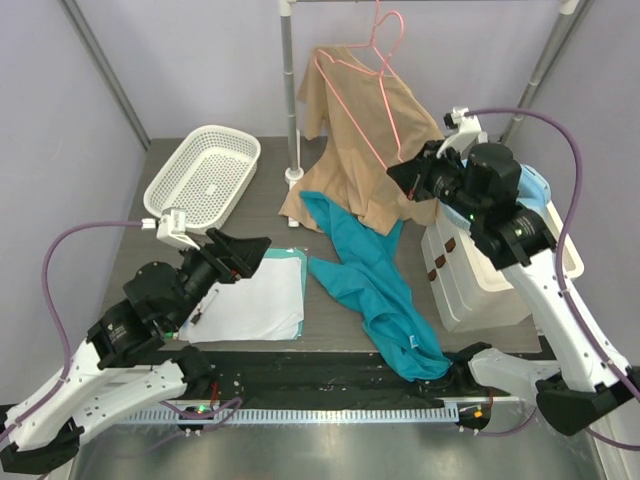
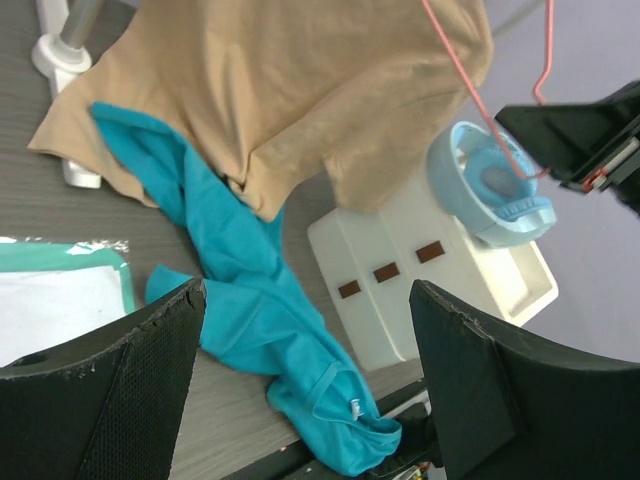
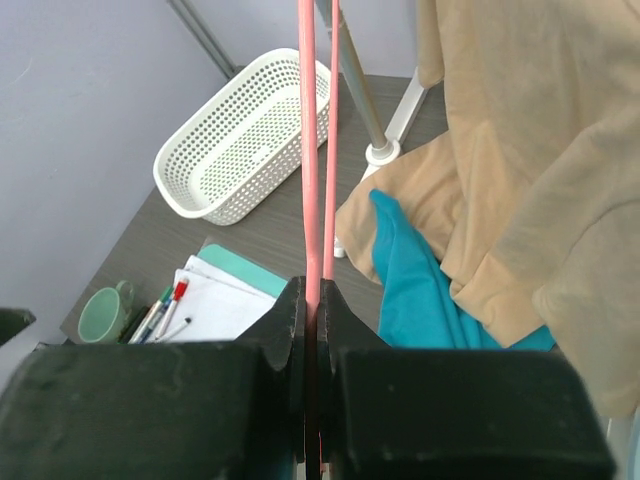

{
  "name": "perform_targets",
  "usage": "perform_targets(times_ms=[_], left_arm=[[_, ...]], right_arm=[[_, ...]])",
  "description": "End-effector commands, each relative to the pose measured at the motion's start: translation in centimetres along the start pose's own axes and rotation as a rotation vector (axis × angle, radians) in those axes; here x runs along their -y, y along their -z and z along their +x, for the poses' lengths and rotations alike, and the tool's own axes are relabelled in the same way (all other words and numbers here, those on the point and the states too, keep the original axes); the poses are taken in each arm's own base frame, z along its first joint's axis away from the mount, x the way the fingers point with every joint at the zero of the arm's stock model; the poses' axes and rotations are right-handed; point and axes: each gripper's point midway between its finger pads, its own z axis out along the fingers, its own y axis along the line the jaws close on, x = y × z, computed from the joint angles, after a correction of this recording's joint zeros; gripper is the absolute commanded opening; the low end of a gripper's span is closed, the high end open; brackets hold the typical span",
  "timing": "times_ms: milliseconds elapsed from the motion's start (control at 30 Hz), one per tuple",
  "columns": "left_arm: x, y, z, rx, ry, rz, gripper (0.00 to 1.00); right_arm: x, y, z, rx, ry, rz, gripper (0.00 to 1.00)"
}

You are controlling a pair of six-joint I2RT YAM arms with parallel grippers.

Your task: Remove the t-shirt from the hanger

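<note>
My right gripper will move outward and left in the top view, toward the bar by the pole, and release the held hanger, since its hook is free.
A tan t-shirt (image 1: 358, 140) hangs partly on a pink wire hanger (image 1: 372, 70) at the back middle, its hem trailing on the table. It also shows in the left wrist view (image 2: 290, 90) and the right wrist view (image 3: 530, 170). My right gripper (image 1: 407, 178) is shut on the hanger's lower wire (image 3: 312, 150), holding it up in the air. My left gripper (image 1: 255, 250) is open and empty, high over the white papers (image 1: 255, 295), well left of the shirt.
A teal shirt (image 1: 375, 290) lies crumpled on the table from under the tan shirt to the front edge. A white perforated basket (image 1: 203, 172) sits back left. A white box (image 1: 470, 270) with light blue headphones on top stands right. A rack pole (image 1: 290, 90) rises behind.
</note>
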Motion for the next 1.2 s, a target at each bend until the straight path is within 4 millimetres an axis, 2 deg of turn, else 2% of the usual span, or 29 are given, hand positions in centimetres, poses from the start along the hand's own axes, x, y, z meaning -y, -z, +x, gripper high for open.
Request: perform_targets(times_ms=[0,33,67,100,133,200,267,300,333,367,400,467,533,567,633,800,967,1167], left_arm=[[-1.5,0.5,-0.4,0.021,-0.012,-0.060,0.83],[-1.6,0.5,-0.3,0.022,-0.015,-0.061,0.83],[-1.6,0.5,-0.4,0.023,-0.017,-0.064,0.83],[-1.6,0.5,-0.4,0.024,-0.018,-0.063,0.83],[-1.5,0.5,-0.4,0.022,-0.023,-0.063,0.83],[-1.4,0.3,-0.1,0.006,-0.034,-0.061,0.83],[-1.4,0.3,0.1,-0.008,-0.047,-0.062,0.83],[-1.3,0.1,0.3,-0.021,-0.052,-0.061,0.83],[-1.3,0.1,0.5,-0.028,-0.058,-0.061,0.83],[-1.3,0.1,0.5,-0.032,-0.056,-0.063,0.83],[-1.3,0.2,0.6,-0.032,-0.053,-0.061,0.83],[-1.2,0.4,0.4,-0.023,-0.028,-0.047,0.83],[-1.2,0.8,0.3,-0.009,-0.011,-0.027,0.83],[-1.2,1.0,0.3,-0.006,-0.006,-0.024,0.83],[-1.6,1.3,0.1,0.002,-0.007,-0.034,0.83],[-2.0,2.0,-0.3,0.014,-0.005,-0.045,0.83],[-2.5,2.3,-0.4,0.022,-0.001,-0.057,0.84],[-2.6,1.6,0.5,-0.017,-0.020,-0.082,0.86]], right_arm=[[-0.7,-1.5,-4.6,0.094,0.054,0.020,0.01],[-0.6,-2.5,-5.2,0.095,0.056,0.034,0.01],[-0.7,-2.9,-5.4,0.099,0.058,0.049,0.01],[-1.1,-3.0,-6.4,0.122,0.061,0.050,0.01],[-1.4,-4.1,-6.0,0.101,0.064,0.046,0.01],[-1.8,-4.7,-7.1,0.127,0.069,0.065,0.01],[-1.8,-6.5,-6.4,0.100,0.081,0.091,0.01],[-2.2,-6.6,-7.3,0.112,0.086,0.095,0.01],[-2.0,-7.8,-6.8,0.093,0.091,0.109,0.01],[-2.1,-8.2,-6.9,0.098,0.095,0.125,0.01],[-2.5,-8.3,-8.0,0.122,0.091,0.128,0.01],[-2.2,-9.7,-7.5,0.103,0.085,0.154,0.01],[-2.7,-10.1,-8.3,0.119,0.084,0.172,0.01],[-2.4,-11.3,-7.6,0.100,0.087,0.186,0.01],[-3.0,-11.9,-7.7,0.100,0.083,0.184,0.01],[-3.3,-14.5,-6.1,0.066,0.086,0.205,0.01],[-3.3,-15.6,-4.9,0.043,0.091,0.234,0.01],[-3.5,-16.2,-3.0,0.001,0.123,0.233,0.01]])
